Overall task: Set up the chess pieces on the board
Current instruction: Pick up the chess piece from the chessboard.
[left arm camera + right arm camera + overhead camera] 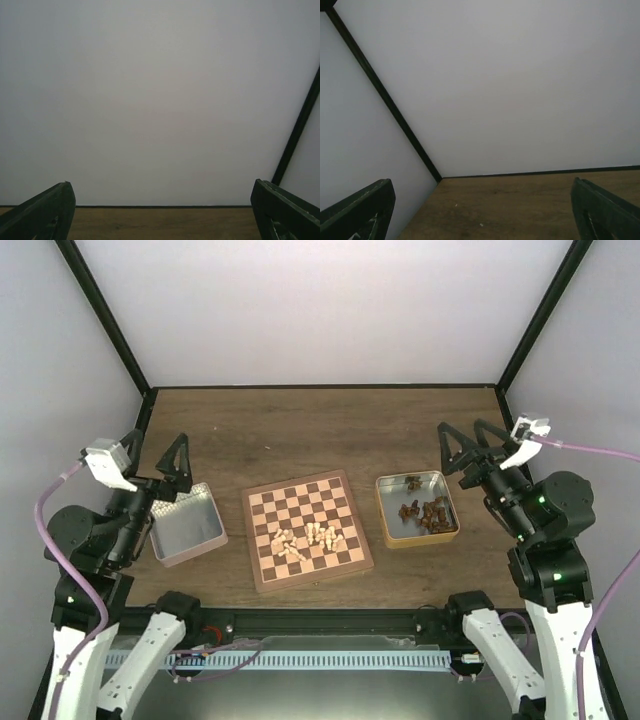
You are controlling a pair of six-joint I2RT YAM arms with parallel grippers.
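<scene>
My right gripper has the cream pieces nearer the empty tin below it, and it needs to swing across to its left in the top view and tilt down onto one of them.
The chessboard (262, 569) lies at the table's middle in the top view. Several pale cream chess pieces (303, 539) lie jumbled on its near rows. Dark brown chess pieces (425, 510) lie in the gold tin (383, 512) right of the board. My left gripper (157, 461) is open and empty, raised at the far left beside the other tin. My right gripper (466, 447) is open and empty, raised behind the right tin. Both wrist views show only the white wall, bare tabletop and spread fingertips (47, 210) (605, 210).
An empty silver tin (186, 524) sits left of the board, close under the left arm. White enclosure walls with black frame posts (110, 325) bound the table on three sides. The wooden tabletop (320, 430) stretches behind the board.
</scene>
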